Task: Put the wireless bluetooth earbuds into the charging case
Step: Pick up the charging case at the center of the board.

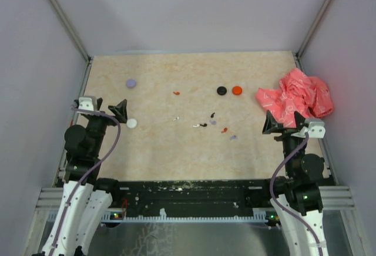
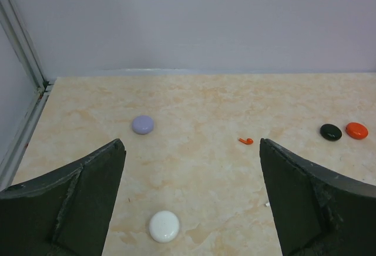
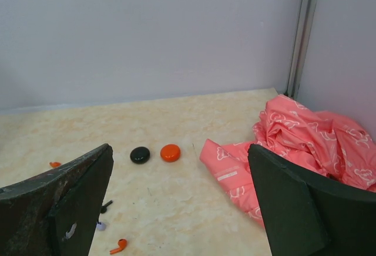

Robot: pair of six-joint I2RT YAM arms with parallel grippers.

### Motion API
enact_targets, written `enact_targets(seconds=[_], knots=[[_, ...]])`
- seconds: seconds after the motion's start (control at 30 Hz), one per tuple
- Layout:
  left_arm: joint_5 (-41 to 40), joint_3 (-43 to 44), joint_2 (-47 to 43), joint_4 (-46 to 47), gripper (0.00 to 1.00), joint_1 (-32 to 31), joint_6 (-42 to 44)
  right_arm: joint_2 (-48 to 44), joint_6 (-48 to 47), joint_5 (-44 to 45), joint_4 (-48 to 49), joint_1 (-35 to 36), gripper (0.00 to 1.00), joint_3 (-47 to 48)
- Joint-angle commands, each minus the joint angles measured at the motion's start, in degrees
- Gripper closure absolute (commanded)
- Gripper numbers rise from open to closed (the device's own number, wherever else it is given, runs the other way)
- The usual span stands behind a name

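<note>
My left gripper will reach outward and down next and tip its fingers toward the tabletop around the lilac case [image 1: 131, 83] [image 2: 143, 124], as the case lies outward and below it.
Several tiny earbuds lie scattered mid-table: a red one [image 1: 176, 93], white ones [image 1: 195, 125], black ones [image 1: 212, 115], a lilac one [image 1: 233, 137] and another red one [image 1: 224, 130]. Round closed cases lie around them: lilac [image 1: 130, 83], white [image 1: 131, 123], black [image 1: 221, 90] and orange-red [image 1: 237, 90]. My left gripper [image 1: 110, 108] is open and empty, just left of the white case [image 2: 164, 226]. My right gripper [image 1: 286, 122] is open and empty at the right, near the bag. The right wrist view shows a red earbud [image 3: 119, 246] and the black case [image 3: 140, 155].
A crumpled pink-red plastic bag [image 1: 296, 97] lies at the right edge, also in the right wrist view [image 3: 294, 150]. Grey walls with metal corner posts [image 1: 61, 18] close in the table on three sides.
</note>
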Motion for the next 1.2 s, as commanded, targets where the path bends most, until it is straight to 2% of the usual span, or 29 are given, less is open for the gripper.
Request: enact_targets(seconds=[0.0, 0.3, 0.6, 0.9, 1.17], knots=[[-0.4, -0.3, 1.2, 2.2, 0.0, -0.2, 1.2, -0.5, -0.8, 1.0, 3.4, 0.7, 0.03, 1.7], [-1.3, 4.1, 8.7, -1.7, 0.0, -0.1, 0.1, -1.7, -0.3, 0.1, 3.9, 0.7, 0.03, 0.8], [-3.2, 9.5, 21.0, -5.4, 0.0, -0.1, -0.1, -1.9, 0.3, 0.5, 3.7, 0.7, 0.02, 0.1], [-5.2, 24.4, 44.3, -9.1, 0.0, 0.4, 3.1, -2.0, 0.5, 0.5, 3.6, 1.3, 0.02, -0.3], [-3.6, 37.0, 63.7, -7.5, 0.0, 3.7, 2.8, -2.4, 0.4, 0.6, 3.9, 2.6, 0.02, -0.6]])
